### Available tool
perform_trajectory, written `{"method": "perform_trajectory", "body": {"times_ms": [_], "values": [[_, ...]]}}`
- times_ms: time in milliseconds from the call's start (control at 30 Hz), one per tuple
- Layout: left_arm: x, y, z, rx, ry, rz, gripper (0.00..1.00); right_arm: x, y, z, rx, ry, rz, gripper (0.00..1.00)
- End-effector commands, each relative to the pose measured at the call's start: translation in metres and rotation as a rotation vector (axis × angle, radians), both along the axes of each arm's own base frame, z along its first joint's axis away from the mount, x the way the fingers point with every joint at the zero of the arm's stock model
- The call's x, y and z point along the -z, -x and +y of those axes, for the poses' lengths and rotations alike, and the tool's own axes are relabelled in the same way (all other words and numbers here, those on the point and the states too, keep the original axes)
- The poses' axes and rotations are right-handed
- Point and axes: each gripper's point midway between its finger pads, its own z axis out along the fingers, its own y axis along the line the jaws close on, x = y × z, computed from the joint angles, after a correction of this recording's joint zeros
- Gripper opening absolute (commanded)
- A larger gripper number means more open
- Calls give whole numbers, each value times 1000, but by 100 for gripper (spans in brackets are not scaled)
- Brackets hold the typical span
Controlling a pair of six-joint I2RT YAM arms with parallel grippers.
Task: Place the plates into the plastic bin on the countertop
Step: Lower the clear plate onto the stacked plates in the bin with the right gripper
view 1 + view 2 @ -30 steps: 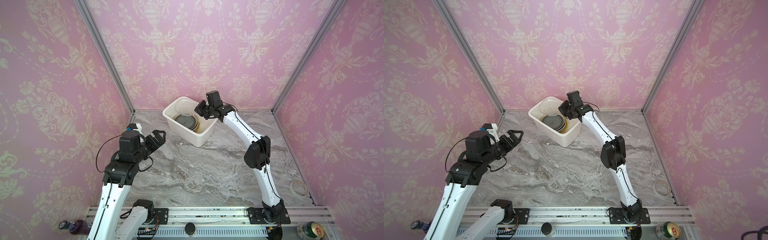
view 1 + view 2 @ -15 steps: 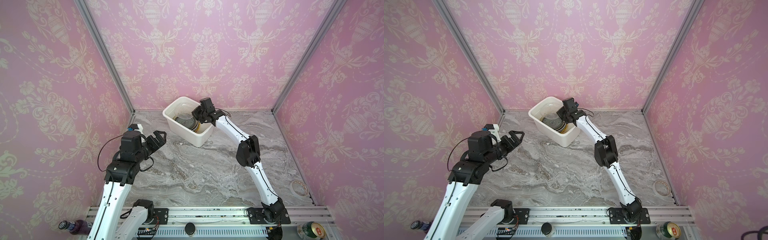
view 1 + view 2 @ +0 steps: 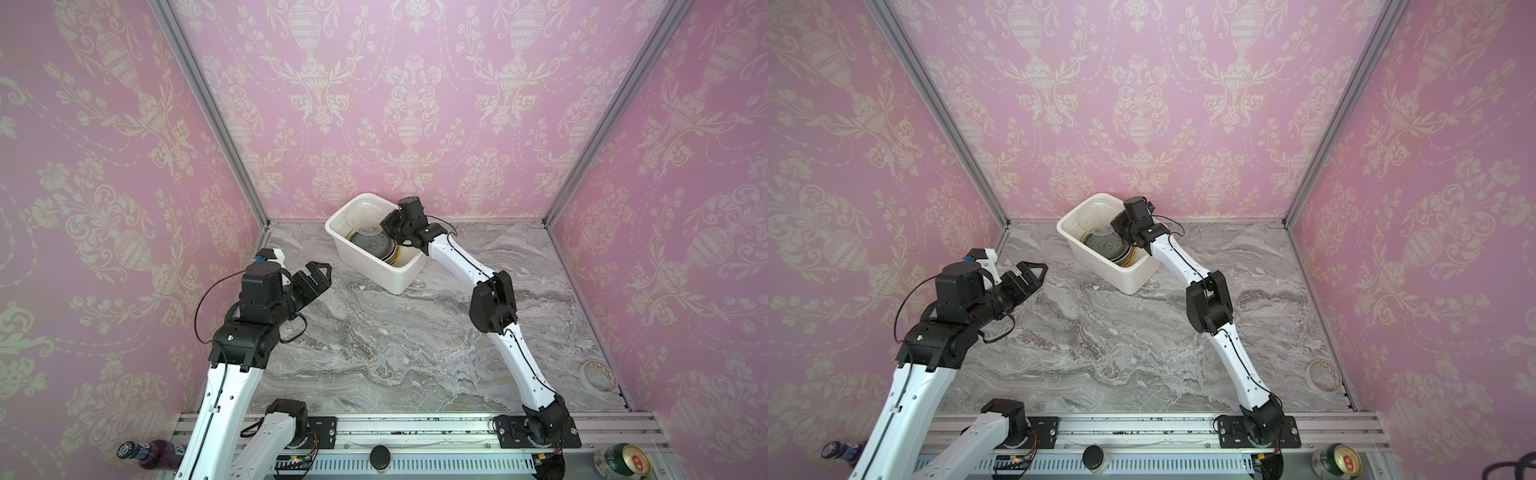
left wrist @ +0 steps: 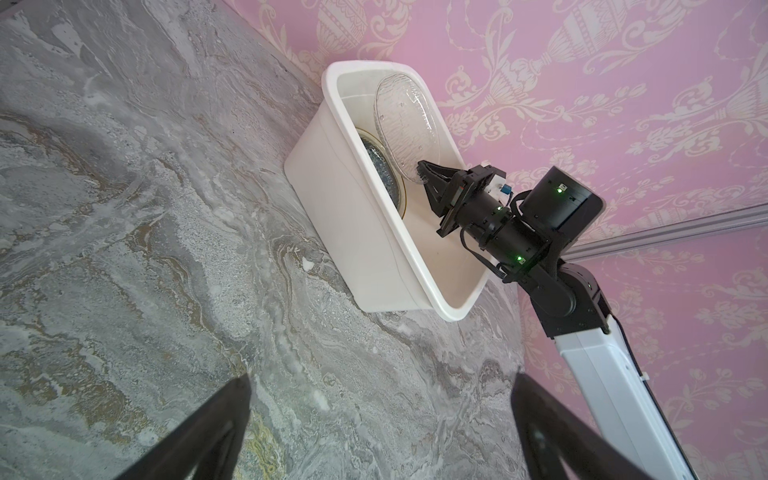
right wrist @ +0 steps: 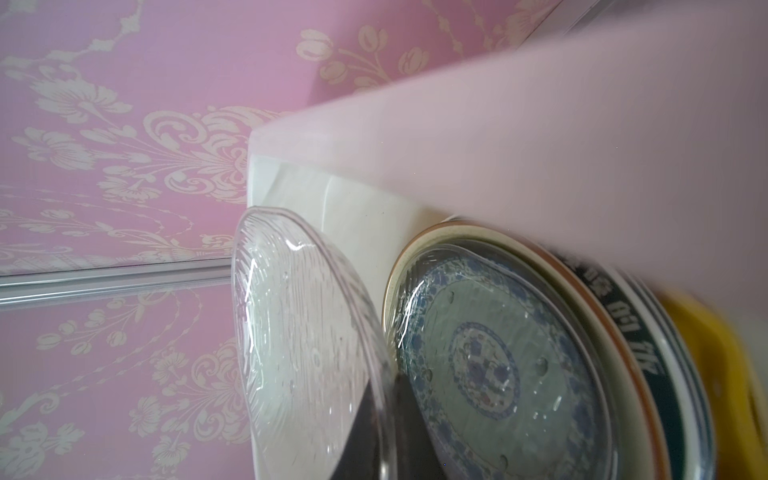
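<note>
The smoky glass plate topping the stack [image 3: 369,242] [image 5: 496,372] lies below, so my right gripper should go down into the bin and let go of the clear plate's rim over it.
The white plastic bin [image 3: 335,229] [image 3: 1064,227] [image 4: 332,137] stands at the back of the grey marble countertop [image 3: 395,332]. Inside it lies a stack of plates [image 3: 371,244] [image 3: 1105,245]. A blue patterned plate [image 5: 478,365] shows under a smoky glass one, above a white dark-rimmed plate [image 5: 631,316] and a yellow plate [image 5: 706,336]. My right gripper [image 3: 388,226] [image 3: 1118,226] [image 4: 422,173] [image 5: 388,384] is shut on the rim of a clear glass plate [image 3: 365,215] [image 3: 1096,212] [image 4: 405,124] [image 5: 299,332], tilted on edge inside the bin over the stack. My left gripper [image 3: 322,270] [image 3: 1036,270] [image 4: 380,386] hangs open and empty above the countertop, left of the bin.
A tape roll [image 3: 598,376] [image 3: 1323,376] lies at the countertop's right front corner. Pink walls close in three sides, and the bin sits near the back wall. A can [image 3: 621,459] and a bottle [image 3: 149,455] lie beside the ribbed rail at the front.
My right gripper has moved left and down into the bin with the clear plate, then nearly stopped. The left arm has barely moved.
</note>
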Motion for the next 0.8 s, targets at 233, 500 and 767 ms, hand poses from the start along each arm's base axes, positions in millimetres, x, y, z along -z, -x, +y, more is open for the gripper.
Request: {"method": "perform_trajectory", "body": {"times_ms": [233,500,767], "values": [[9,6,10,-17,-44,10,99,18,20,15,1,-23,42,8],[6,13,12,-20,-52,1,99,24,23,10,29,-16,62,8],[4,16,15,-32,-59,-3,99,19,22,3,60,5,61,24]]}}
